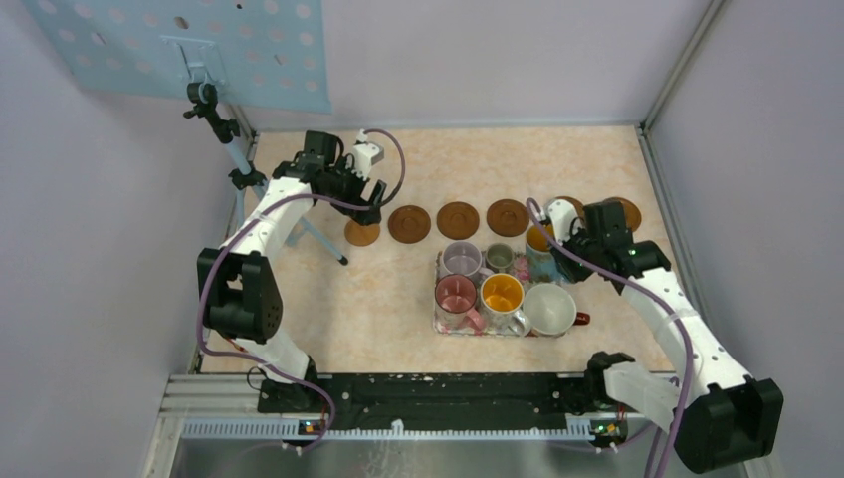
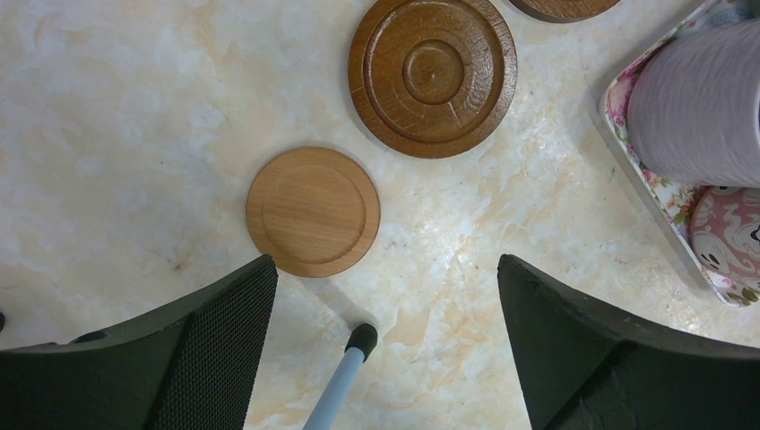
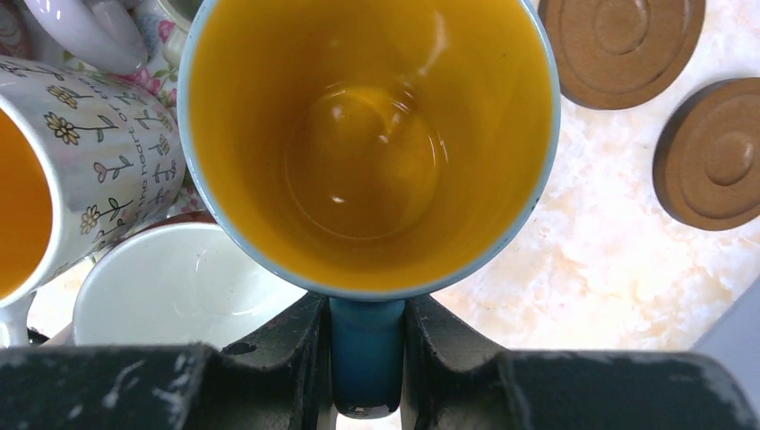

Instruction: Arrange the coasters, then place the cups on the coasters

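The robot's right gripper will carry the cup over the empty coaster at the end of the row, outward of the gripper and to its right in the top view, then lower it and let go.
Several brown coasters lie in a row across the table: a light one (image 1: 362, 233) (image 2: 313, 211), darker ones (image 1: 408, 223) (image 2: 433, 74), (image 1: 458, 219), (image 1: 508, 216) and one at the right end (image 1: 627, 211) (image 3: 714, 154). My left gripper (image 1: 370, 204) (image 2: 385, 269) hangs open well above the table, near the light coaster, holding nothing. My right gripper (image 1: 587, 237) (image 3: 367, 322) is shut on the handle of the light blue cup (image 1: 540, 239) (image 3: 367, 143), orange inside, at the tray's far right corner. The lavender (image 1: 462, 259), grey-green (image 1: 499, 257), pink (image 1: 456, 295), white-and-orange (image 1: 502, 294) and wide white (image 1: 549, 307) cups stand on the tray.
The floral tray (image 1: 439, 271) (image 2: 645, 193) sits right of centre. A blue tripod leg (image 1: 318, 239) (image 2: 345, 376) ends on the table under my left gripper, beside the light coaster. The stand's pole (image 1: 214, 115) rises at the back left. Walls close in both sides.
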